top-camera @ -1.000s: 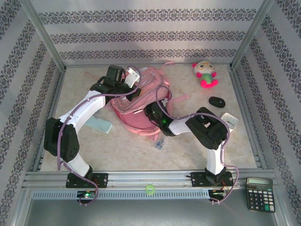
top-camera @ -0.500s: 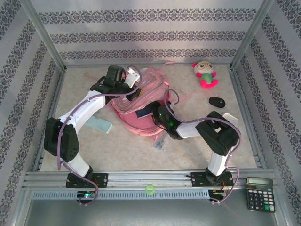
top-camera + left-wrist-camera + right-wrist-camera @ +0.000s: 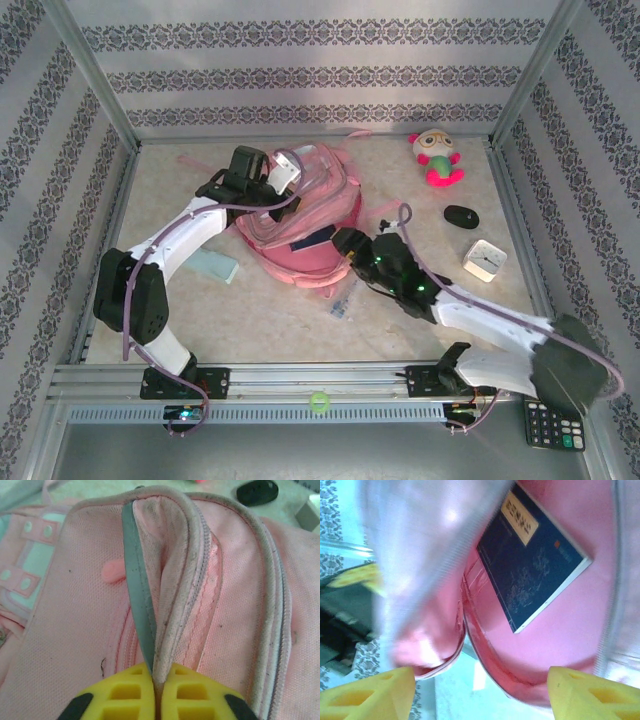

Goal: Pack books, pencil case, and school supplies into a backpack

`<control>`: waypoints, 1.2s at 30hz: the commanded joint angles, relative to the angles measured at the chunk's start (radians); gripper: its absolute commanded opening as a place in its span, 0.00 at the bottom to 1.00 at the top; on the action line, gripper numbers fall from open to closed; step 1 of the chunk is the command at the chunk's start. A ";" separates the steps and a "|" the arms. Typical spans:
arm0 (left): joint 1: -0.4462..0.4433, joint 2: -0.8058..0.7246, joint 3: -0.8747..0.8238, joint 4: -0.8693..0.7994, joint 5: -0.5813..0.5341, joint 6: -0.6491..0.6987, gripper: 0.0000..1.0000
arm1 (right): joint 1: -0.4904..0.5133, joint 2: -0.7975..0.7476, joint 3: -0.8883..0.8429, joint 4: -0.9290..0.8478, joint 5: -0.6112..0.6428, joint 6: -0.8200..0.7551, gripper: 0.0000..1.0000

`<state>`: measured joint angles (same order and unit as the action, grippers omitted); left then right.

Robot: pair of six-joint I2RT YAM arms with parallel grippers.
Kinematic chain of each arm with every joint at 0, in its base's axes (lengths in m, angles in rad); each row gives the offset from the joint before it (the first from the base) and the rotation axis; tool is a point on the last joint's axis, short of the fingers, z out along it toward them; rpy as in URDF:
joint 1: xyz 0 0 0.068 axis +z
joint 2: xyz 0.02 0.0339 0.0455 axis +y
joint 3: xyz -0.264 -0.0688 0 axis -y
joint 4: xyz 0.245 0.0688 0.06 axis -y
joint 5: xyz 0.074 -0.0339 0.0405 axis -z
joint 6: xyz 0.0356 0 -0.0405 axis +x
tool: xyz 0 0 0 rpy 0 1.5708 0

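Observation:
The robot will next turn its right gripper downward and lower it onto the backpack's near rim [image 3: 335, 272] by the clear packet, as that pink edge lies below the gripper's fingers.
The pink backpack [image 3: 300, 205] lies open in the middle of the table. My left gripper [image 3: 287, 172] is at its left side, shut on the grey-piped edge of its flap [image 3: 150, 605], and holds the opening up. A navy book [image 3: 311, 240] with a yellow label lies inside on the pink lining [image 3: 535, 555]. My right gripper [image 3: 346, 243] stands open just outside the backpack's near-right rim, with nothing between its fingers [image 3: 592, 690]. A clear packet [image 3: 343, 300] and a pale teal-and-white piece [image 3: 213, 265] lie on the table. The pencil case is out of view.
A pink-and-green plush toy [image 3: 436, 156] sits at the back right. A black oval item [image 3: 461, 216] and a small white square clock [image 3: 485, 260] lie right of the backpack. The calculator [image 3: 548, 424] lies off the table at the near right, partly under my right arm.
My right gripper opened, left the book inside the backpack and drew back toward the near right. The left gripper still pinches the flap edge.

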<state>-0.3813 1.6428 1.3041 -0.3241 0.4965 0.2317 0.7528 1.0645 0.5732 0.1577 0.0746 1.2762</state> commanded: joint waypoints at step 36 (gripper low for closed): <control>0.282 -0.377 -0.341 -0.002 -0.081 -0.264 0.72 | 0.108 0.660 0.614 -0.440 0.049 -1.802 0.01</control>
<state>-0.1211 1.2751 0.9730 -0.3515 0.3679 -0.0010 0.8940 1.8305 1.2133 -0.3046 0.0959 -0.5049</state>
